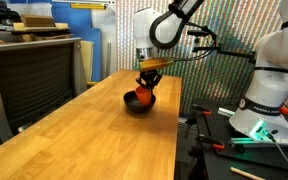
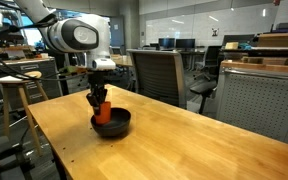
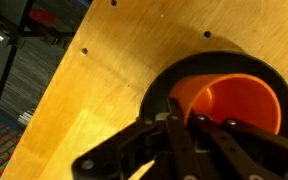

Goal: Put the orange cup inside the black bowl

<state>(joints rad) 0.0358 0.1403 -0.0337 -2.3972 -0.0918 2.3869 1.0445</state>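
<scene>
Next, my gripper will lower the orange cup further and only then open and release its rim, since the cup is still held above the bottom of the black bowl (image 2: 120, 126) (image 3: 167, 85).
The orange cup (image 2: 103, 114) is held tilted inside the black bowl (image 2: 120, 126) on the wooden table. Both also show in an exterior view, the cup (image 1: 134, 98) in the bowl (image 1: 142, 107). My gripper (image 2: 100, 100) comes down from above and is shut on the cup's rim wall. In the wrist view the cup (image 3: 239, 100) lies open-mouthed inside the bowl (image 3: 167, 85), and the gripper's fingers (image 3: 189, 122) pinch its near wall. Whether the cup's base rests on the bowl's bottom is hidden.
The long wooden table (image 1: 94, 135) stretches toward the front in an exterior view. Office chairs (image 2: 156, 72) and a stool (image 2: 14, 100) stand beside the table. My arm's base (image 1: 269, 95) with tools stands on a dark bench beside the table.
</scene>
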